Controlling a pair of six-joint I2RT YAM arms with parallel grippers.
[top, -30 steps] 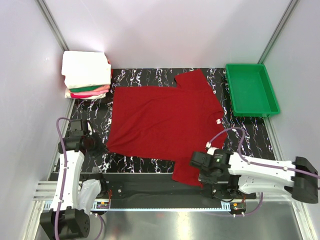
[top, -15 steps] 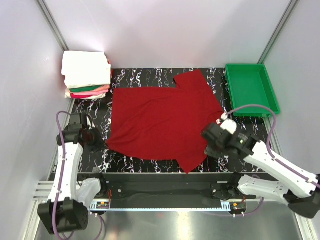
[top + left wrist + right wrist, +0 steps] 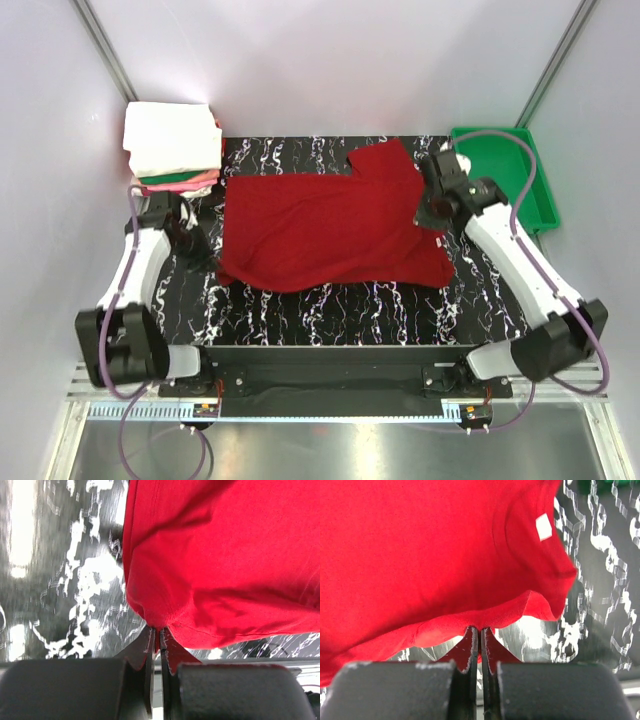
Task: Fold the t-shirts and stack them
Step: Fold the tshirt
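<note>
I should carry the held corner outward over the shirt's edge by the stack [image 3: 231, 216] [image 3: 145, 540] with my left gripper and release it, as the near hem still hangs beside bare table.
The deep red t-shirt [image 3: 325, 225] lies on the black marbled table, its near half still being lifted and folded toward the far half. My left gripper [image 3: 203, 240] is shut on the shirt's left edge [image 3: 156, 622]. My right gripper [image 3: 432, 212] is shut on the shirt's near edge, toward its right end [image 3: 480, 617], close to the small white tag [image 3: 543, 526]. A stack of folded t-shirts [image 3: 172, 148], white on top with green and pink below, sits at the far left corner.
A green plastic tray [image 3: 500, 180] stands at the far right, just beyond my right arm. White walls enclose the table on three sides. Bare marbled table [image 3: 330, 315] shows in front of the shirt.
Both grippers have carried the shirt's near edge away from me toward the far side, folding it over. The right arm swung from the near edge to beside the tray.
</note>
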